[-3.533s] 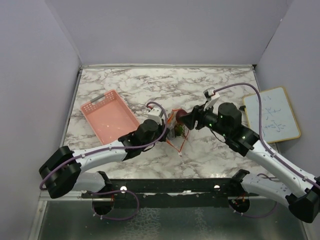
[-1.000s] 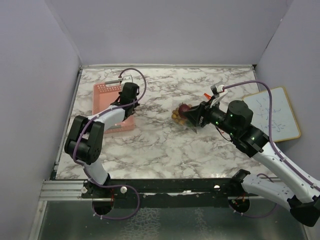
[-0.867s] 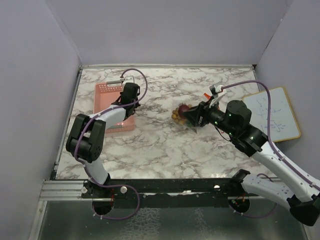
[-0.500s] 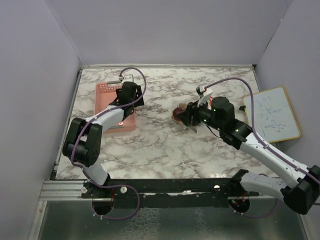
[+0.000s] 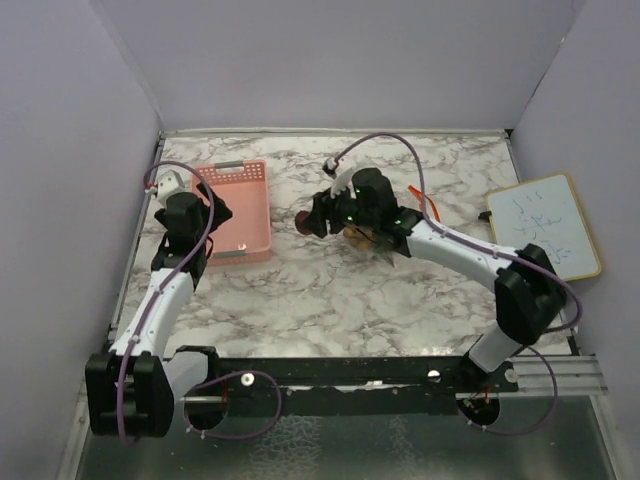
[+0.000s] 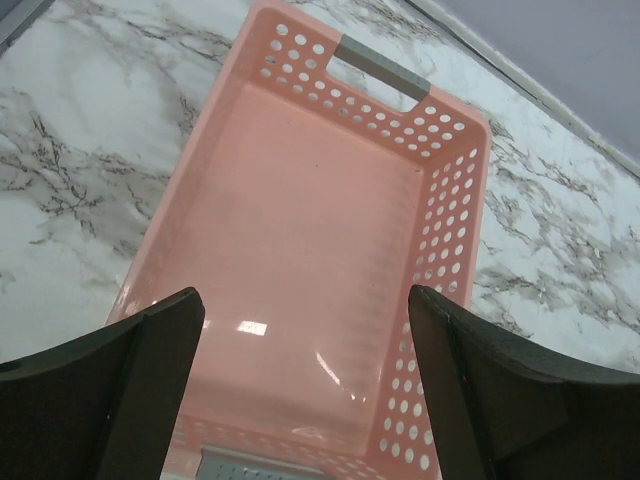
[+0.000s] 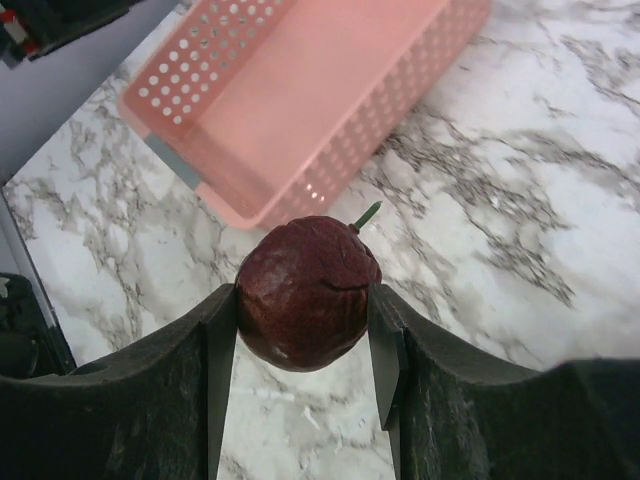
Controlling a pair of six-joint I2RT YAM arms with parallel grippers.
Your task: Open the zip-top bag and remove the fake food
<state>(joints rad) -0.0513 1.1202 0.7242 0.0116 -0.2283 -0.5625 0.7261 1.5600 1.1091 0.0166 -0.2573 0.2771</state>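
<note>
The robot's right gripper will carry the maroon fruit (image 5: 302, 222) to the left in the top view, past the basket's rim, and release it, because the near end of the empty basket is that way.
My right gripper (image 7: 305, 312) is shut on the dark maroon round fruit (image 7: 308, 293), held above the marble a little short of the pink basket's corner. From above, that fruit (image 5: 302, 222) hangs right of the basket, with the right gripper (image 5: 312, 220) behind it. The golden-brown grape bunch (image 5: 357, 236) lies on the table under the right arm. The crinkly clear zip-top bag (image 5: 383, 247) lies beside it, mostly hidden by the arm. My left gripper (image 6: 305, 300) stands open with nothing between its fingers, over the basket's near end.
The pink perforated basket (image 5: 252, 200) sits at the back left, and in the left wrist view the basket (image 6: 300, 230) holds nothing. A small whiteboard (image 5: 545, 228) lies at the right edge. Purple walls close in the table.
The left gripper has opened and its arm has swung back to the basket's left side. The right arm has carried the maroon fruit leftward, away from the bag.
</note>
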